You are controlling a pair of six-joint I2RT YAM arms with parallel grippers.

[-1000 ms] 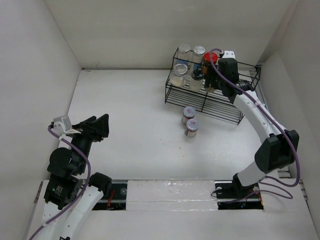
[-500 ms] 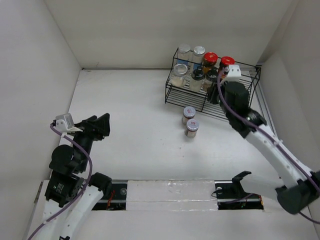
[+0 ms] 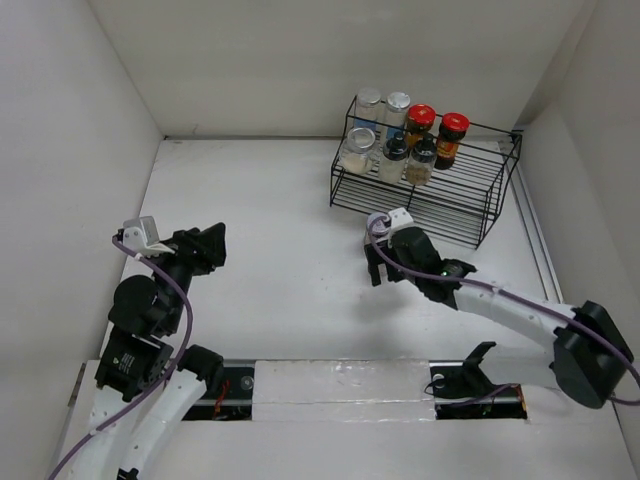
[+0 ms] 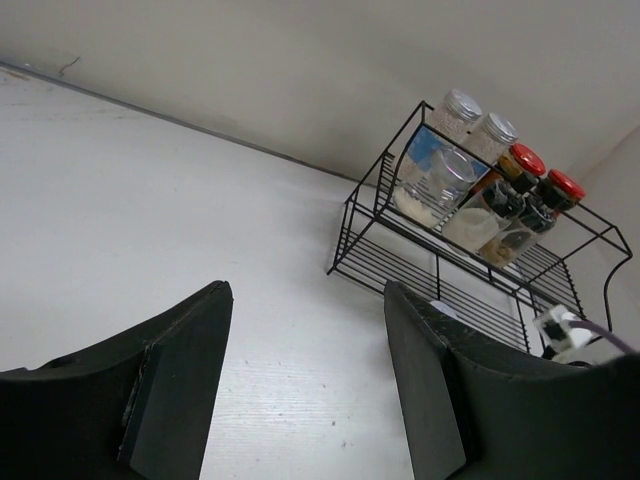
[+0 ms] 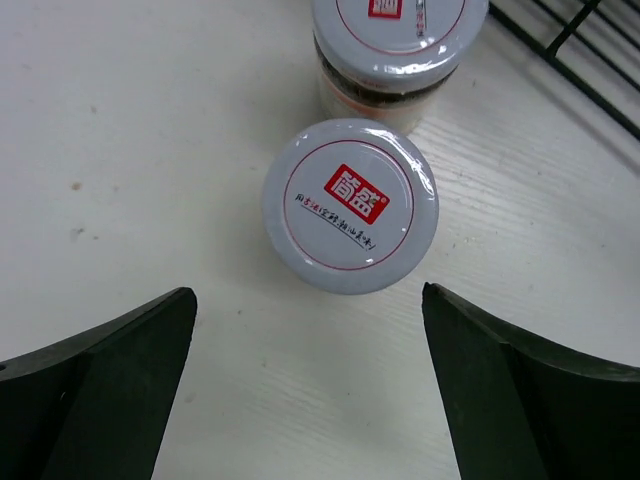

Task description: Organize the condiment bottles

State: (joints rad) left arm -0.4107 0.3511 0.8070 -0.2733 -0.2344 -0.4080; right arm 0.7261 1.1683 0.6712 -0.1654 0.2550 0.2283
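Observation:
The nearer grey-lidded jar stands outward of and below the open fingers of my right gripper. Next, my right gripper will move outward and down until its open fingers are on both sides of the jar, then close.
Two grey-lidded jars with red labels stand on the table. In the right wrist view the nearer jar is upright just ahead of my open right gripper, not touched; the second jar stands behind it. In the top view my right gripper hangs over them and hides them. The black wire rack holds two red-lidded jars, silver-lidded jars and black-lidded jars. My left gripper is open and empty at the left, far from all jars; the left wrist view shows the same.
The rack stands at the back right near the walls, and it shows in the left wrist view. Its lower shelf wires lie just right of the two table jars. White walls enclose the table on three sides.
My right arm left the rack's top shelf, with the second red-lidded jar left standing there, and came down over the two jars on the table. My left arm shifted slightly.

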